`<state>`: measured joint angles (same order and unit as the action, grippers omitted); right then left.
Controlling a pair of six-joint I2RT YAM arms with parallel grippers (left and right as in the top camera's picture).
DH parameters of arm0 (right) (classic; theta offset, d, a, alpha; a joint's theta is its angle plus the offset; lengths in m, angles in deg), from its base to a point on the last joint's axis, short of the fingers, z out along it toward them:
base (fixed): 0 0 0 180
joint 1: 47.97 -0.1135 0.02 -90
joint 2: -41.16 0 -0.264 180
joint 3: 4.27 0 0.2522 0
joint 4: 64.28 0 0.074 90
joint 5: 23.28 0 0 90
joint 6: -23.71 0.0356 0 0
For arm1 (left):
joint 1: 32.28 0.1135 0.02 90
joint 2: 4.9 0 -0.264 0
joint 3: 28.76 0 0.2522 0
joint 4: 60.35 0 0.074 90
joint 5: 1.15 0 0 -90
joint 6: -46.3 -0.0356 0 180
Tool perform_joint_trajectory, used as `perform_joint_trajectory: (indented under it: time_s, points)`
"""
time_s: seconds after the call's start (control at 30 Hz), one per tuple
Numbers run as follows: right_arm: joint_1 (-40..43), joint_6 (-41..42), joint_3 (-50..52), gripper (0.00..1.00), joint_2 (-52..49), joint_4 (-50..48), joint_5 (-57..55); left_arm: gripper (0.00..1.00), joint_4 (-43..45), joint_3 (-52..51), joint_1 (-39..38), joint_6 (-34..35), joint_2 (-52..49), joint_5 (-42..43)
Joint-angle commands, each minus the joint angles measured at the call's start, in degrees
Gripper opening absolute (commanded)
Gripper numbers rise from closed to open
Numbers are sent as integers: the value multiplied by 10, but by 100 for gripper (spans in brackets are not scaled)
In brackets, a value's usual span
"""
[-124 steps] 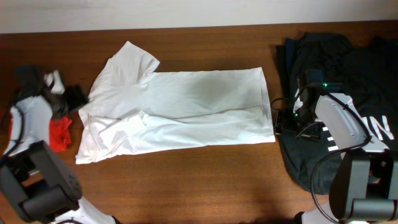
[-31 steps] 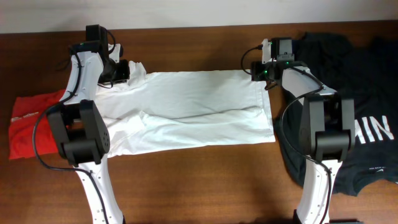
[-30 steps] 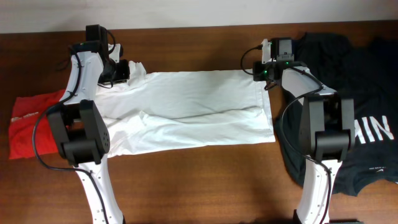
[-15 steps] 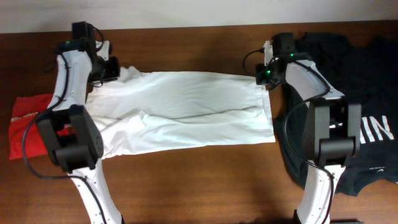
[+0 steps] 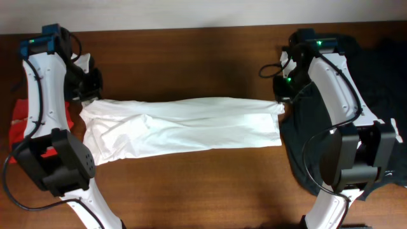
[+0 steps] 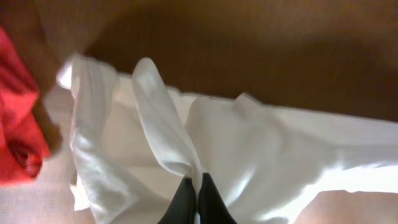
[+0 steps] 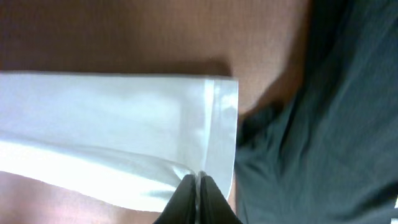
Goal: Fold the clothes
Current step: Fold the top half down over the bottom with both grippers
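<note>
The lifted far edge still stops short of the shirt's near edge [image 5: 110, 158]. The pinched corner goes back there next with my left gripper, which then releases it.
The clothes, a white T-shirt [image 5: 184, 124], lie stretched across the middle of the wooden table, its far edge lifted and drawn toward the near edge. My left gripper [image 5: 89, 97] is shut on the shirt's upper left corner; the left wrist view shows white cloth [image 6: 161, 124] pinched between the dark fingertips [image 6: 186, 199]. At the shirt's upper right hem corner my right gripper [image 5: 280, 98] is shut too, and in the right wrist view the hem [image 7: 214, 124] runs into its closed fingers [image 7: 208, 196]. The print is hidden.
A black shirt [image 5: 356, 76] covers the table's right end, just beside the white shirt's hem; it also shows as dark cloth [image 7: 323, 112] in the right wrist view. A red-orange garment [image 5: 16, 124] lies at the left edge, behind the left arm.
Both grippers closed on the shirt's far corners, lifted them and pulled them toward the near edge. The shirt's visible area has narrowed into a band.
</note>
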<state>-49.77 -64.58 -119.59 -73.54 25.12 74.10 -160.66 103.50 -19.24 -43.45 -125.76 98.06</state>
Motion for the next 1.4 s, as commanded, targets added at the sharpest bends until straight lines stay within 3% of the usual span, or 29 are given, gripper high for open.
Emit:
perform_joint_trajectory:
  time_s: [0.0,0.43,0.5,0.53,0.57,1.03,1.37]
  points:
    - [3,4,-9,7,12,30,-3,0,-32,4,6,0,9,-2]
    - [3,4,8,13,11,91,-3,2,-97,1,-3,0,9,-3]
    - [3,2,8,14,11,97,-3,8,-101,-4,-3,0,9,-2]
    - [3,2,8,14,11,99,-4,19,-102,-6,-3,0,9,-2]
    - [3,2,8,14,11,102,-4,23,-102,-8,-3,0,9,-2]
    - [3,0,9,19,11,103,-4,23,-102,-9,-4,0,9,0]
    - [3,-47,71,48,11,47,-3,27,-77,-51,-47,0,9,0]
